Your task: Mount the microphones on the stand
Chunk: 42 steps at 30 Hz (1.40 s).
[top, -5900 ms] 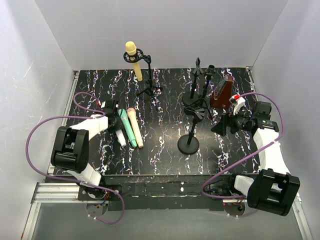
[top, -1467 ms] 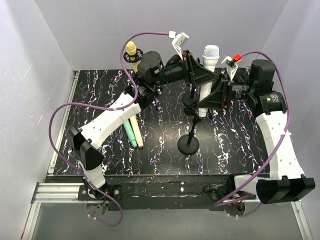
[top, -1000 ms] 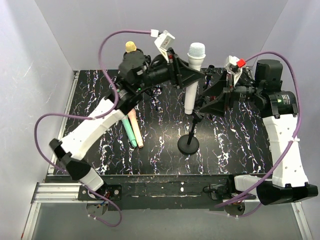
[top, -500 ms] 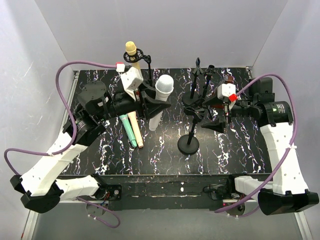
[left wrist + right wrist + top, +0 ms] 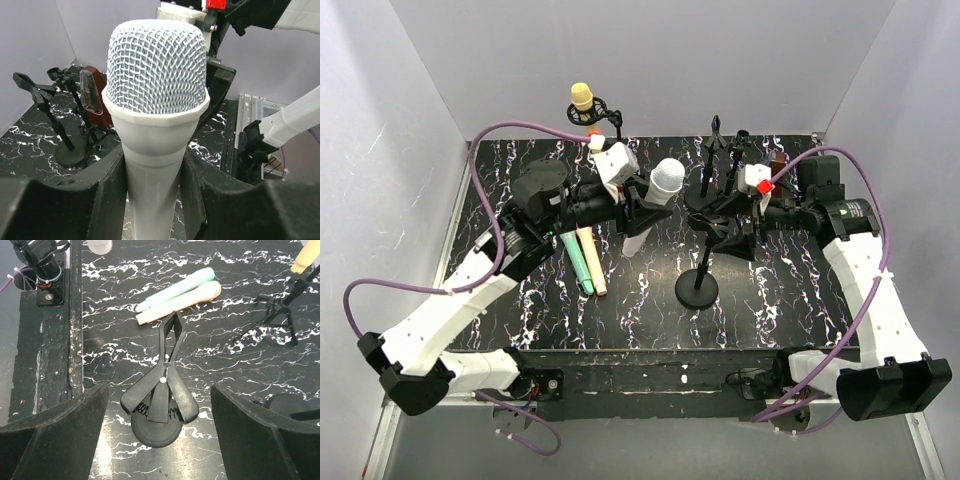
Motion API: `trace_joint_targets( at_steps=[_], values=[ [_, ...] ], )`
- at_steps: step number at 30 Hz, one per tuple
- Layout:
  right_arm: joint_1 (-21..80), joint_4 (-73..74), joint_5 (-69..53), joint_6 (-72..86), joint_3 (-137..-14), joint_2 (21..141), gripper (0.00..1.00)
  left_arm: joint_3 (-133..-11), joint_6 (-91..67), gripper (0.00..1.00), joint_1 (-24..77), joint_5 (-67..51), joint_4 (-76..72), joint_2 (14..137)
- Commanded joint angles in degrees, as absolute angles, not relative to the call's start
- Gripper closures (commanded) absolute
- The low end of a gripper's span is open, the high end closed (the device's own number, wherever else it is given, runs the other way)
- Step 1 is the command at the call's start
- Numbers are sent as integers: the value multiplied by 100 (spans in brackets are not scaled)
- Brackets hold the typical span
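The white microphone's handle has to get into the spring clip (image 5: 161, 389), so my left gripper needs to move across toward the stand first.
My left gripper (image 5: 638, 208) is shut on the white microphone (image 5: 656, 196) and holds it upright and tilted above the table, left of the round-base stand (image 5: 697, 289). In the left wrist view the mesh head (image 5: 156, 67) stands large in the upper middle of the frame, with my fingers (image 5: 102, 200) pressed on its handle. My right gripper (image 5: 732, 231) is open, its jaws on either side of the stand's spring clip (image 5: 161, 389) without touching it. The mint microphone (image 5: 574, 259) and the peach microphone (image 5: 591, 258) lie side by side on the table. The yellow microphone (image 5: 583, 100) sits in the tripod stand (image 5: 617, 170).
Two more black clip stands (image 5: 716, 168) stand at the back right. The brown metronome (image 5: 94, 97) is beside them. White walls close in three sides. The table's black front rail (image 5: 50, 315) runs along the near edge.
My left gripper lifted the white microphone off the table, swung it high near the stands, drew back left and now edges right. My right gripper has moved up around the clip.
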State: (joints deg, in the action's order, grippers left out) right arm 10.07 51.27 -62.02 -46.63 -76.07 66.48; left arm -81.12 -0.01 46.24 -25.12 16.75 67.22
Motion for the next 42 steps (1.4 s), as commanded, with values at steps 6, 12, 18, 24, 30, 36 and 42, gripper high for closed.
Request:
trace_joint_targets(
  at_steps=[6, 12, 18, 24, 30, 36, 42],
  values=[
    [1195, 4781, -6205, -4544, -7383, 6627, 29, -8183, 220, 100, 4614, -2926, 783, 7391],
    [1195, 4764, -6223, -4561, -7339, 6592, 81, -8349, 237, 100, 4614, -3199, 458, 7883],
    [1186, 4623, -6266, -4483, -7181, 6460, 93, -8376, 194, 100, 4597, -3682, 80, 8244],
    [1160, 4474, -6547, -4246, -7093, 6460, 95, -8209, -280, 100, 4579, -3972, -632, 8586],
    [1037, 4158, -6916, -3816, -6970, 6451, 96, -7981, -843, 100, 4588, -4175, -1528, 8780],
    [949, 3525, -7067, -3130, -6592, 6302, 96, -7480, -1274, 100, 4588, -4184, -2126, 8754],
    [940, 3384, -7058, -2945, -6443, 6249, 92, -7286, -1485, 100, 4588, -4184, -2338, 8754]
  ],
)
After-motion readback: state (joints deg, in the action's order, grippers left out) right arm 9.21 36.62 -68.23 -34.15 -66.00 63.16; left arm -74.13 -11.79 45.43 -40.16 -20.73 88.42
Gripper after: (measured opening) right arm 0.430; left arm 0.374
